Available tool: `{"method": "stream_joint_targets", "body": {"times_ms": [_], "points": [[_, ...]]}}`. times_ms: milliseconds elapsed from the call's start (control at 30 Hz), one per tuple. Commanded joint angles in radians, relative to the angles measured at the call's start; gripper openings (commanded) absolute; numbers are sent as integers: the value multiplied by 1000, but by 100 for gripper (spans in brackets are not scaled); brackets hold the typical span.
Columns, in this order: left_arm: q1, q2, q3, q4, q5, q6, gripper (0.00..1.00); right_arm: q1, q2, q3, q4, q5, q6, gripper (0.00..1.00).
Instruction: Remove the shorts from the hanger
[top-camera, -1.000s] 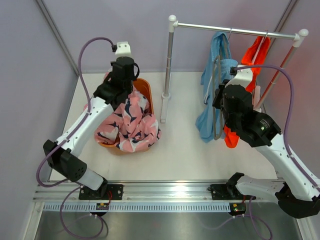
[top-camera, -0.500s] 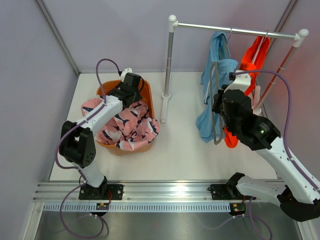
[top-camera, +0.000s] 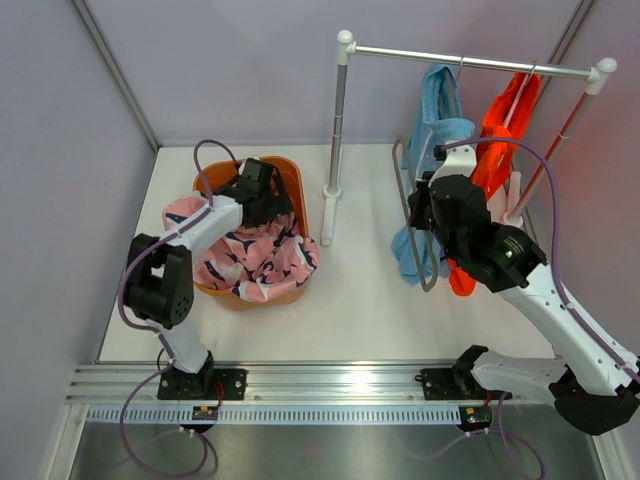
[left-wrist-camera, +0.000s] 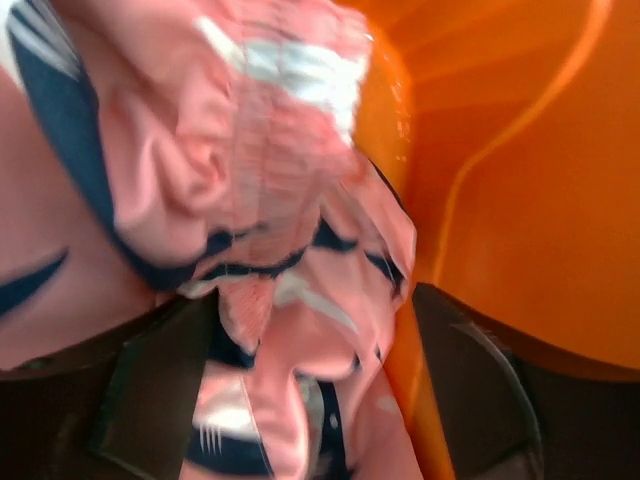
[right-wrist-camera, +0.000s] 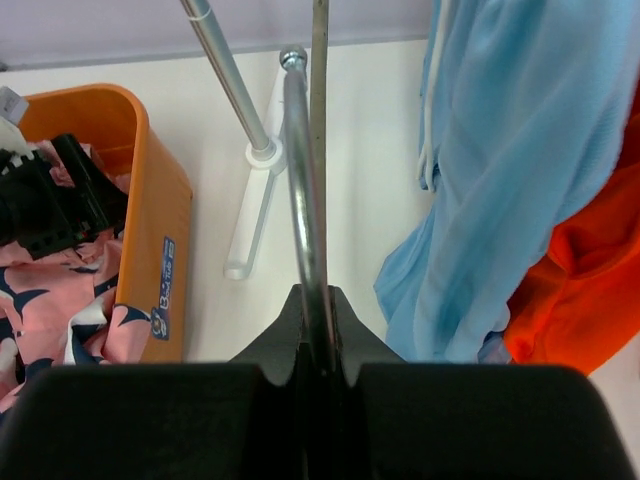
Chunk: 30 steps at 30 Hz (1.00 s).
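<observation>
My right gripper hooks the hanger (top-camera: 402, 185) up and outward over the empty rail stretch beside the light blue shorts and releases it next, since the rail there is bare.
The pink patterned shorts (top-camera: 255, 262) lie heaped in the orange basket (top-camera: 293, 180), spilling over its front rim. My left gripper (top-camera: 262, 195) is low inside the basket and open; in the left wrist view the pink shorts (left-wrist-camera: 280, 200) lie loose between its spread fingers (left-wrist-camera: 150, 390). My right gripper (top-camera: 425, 200) is shut on a grey metal hanger (top-camera: 402, 185), whose bare bar (right-wrist-camera: 303, 180) runs up from the jaws. The light blue shorts (top-camera: 432, 130) and the orange shorts (top-camera: 500, 130) hang from the rack rail (top-camera: 470, 62), just right of the held hanger.
The rack's left post (top-camera: 337, 130) stands on its foot between the basket and the right arm. Its red right leg (top-camera: 560, 140) slants down behind the orange shorts. Grey walls close in the left and back. The arm bases sit on the front rail.
My left gripper sank into the basket with the pink shorts and opened, letting them go. My right gripper carried the hanger a little left, away from the hanging shorts.
</observation>
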Motion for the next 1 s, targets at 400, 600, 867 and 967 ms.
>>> {"method": "stream_joint_targets", "body": {"times_ms": [400,600,867,967], "points": [[-1,-539,39,-21,104,120,99,-48,116,146,116,-232,-191,0],[-14,-706,19,-45,191,146,99,-158,185,197,177,-413,-243,0],[-42,-896,-18,-117,221,233,99,-301,353,401,170,-513,-257,0],[-40,-939,-52,-131,222,264,99,-315,474,543,151,-478,-265,0]]}}
